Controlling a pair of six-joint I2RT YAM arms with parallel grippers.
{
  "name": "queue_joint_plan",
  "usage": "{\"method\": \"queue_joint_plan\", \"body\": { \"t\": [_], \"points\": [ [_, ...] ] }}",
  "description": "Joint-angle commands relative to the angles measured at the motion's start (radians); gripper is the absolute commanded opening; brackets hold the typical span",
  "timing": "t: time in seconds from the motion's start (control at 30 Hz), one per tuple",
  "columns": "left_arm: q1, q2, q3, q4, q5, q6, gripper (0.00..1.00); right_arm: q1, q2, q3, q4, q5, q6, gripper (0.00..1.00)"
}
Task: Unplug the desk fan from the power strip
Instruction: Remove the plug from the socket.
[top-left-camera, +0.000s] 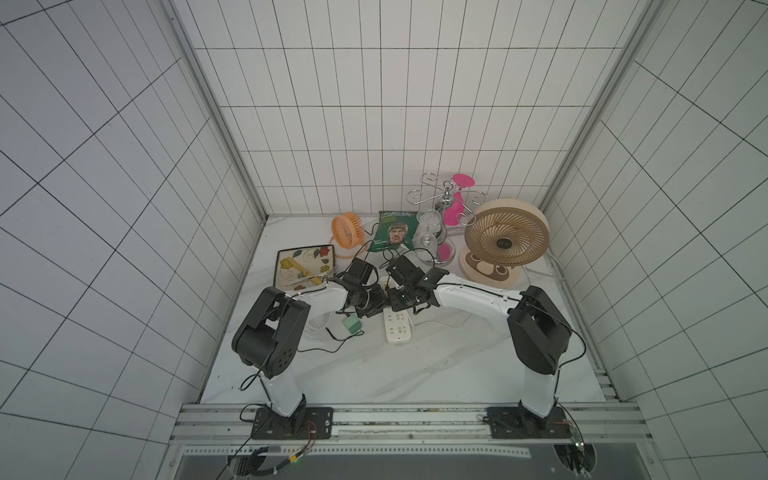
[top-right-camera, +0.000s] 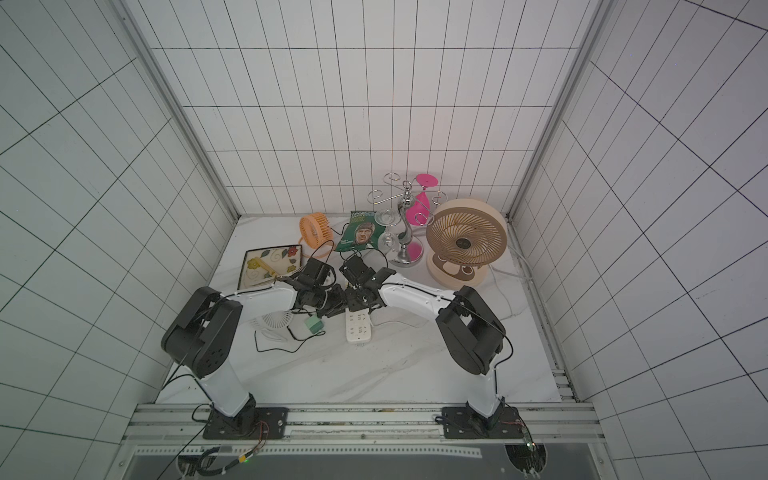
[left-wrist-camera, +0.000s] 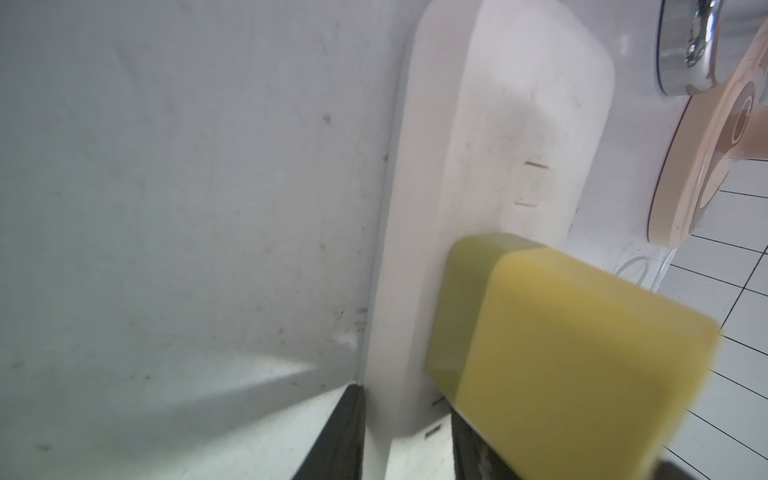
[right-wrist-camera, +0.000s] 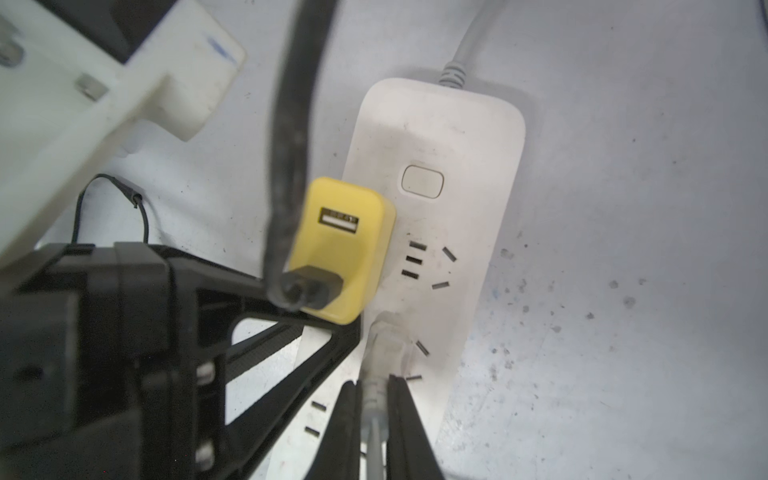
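My right gripper needs to pull up to unseat the socketed plug, then go over and down to bare tabletop toward the beige fan (top-left-camera: 505, 239) and release.
The white power strip (top-left-camera: 397, 328) (right-wrist-camera: 457, 137) lies on the marble table between my two arms. A white plug (right-wrist-camera: 384, 336) sits in one of its sockets. My right gripper (right-wrist-camera: 374, 415) (top-left-camera: 395, 298) is shut on the plug's ribbed neck and cord. My left gripper (left-wrist-camera: 407, 440) (top-left-camera: 383, 297) is shut on the power strip (left-wrist-camera: 498, 124), one black finger on each side of its long edge. A yellow USB adapter (right-wrist-camera: 340, 249) (left-wrist-camera: 561, 353) with a black cable is plugged in beside the white plug. The beige desk fan (top-left-camera: 505, 239) stands at the back right, and a white cord trails behind it.
A small orange fan (top-left-camera: 348, 230), a green snack bag (top-left-camera: 395, 230) and a chrome glass rack (top-left-camera: 440, 216) with a pink glass stand at the back. A flowered plate (top-left-camera: 305, 268) lies left. Under my left arm are a white fan (top-left-camera: 318, 326) and a loose green adapter (top-left-camera: 353, 323).
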Motion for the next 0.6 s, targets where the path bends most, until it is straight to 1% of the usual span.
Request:
{"method": "queue_joint_plan", "body": {
  "t": [0.0, 0.3, 0.43, 0.57],
  "points": [
    [-0.017, 0.125, -0.062, -0.168, -0.164, -0.003, 0.35, 0.034, -0.116, 0.089, 0.126, -0.024, -0.021, 0.0],
    [-0.015, 0.153, -0.069, -0.171, -0.19, -0.017, 0.35, 0.033, -0.181, 0.03, 0.167, 0.015, 0.001, 0.0],
    [-0.011, 0.16, -0.074, -0.166, -0.188, -0.023, 0.35, 0.034, -0.203, 0.001, 0.158, 0.009, 0.017, 0.0],
    [-0.005, 0.14, -0.088, -0.157, -0.191, -0.026, 0.35, 0.032, -0.255, -0.05, 0.127, 0.046, 0.037, 0.0]
  ]
}}
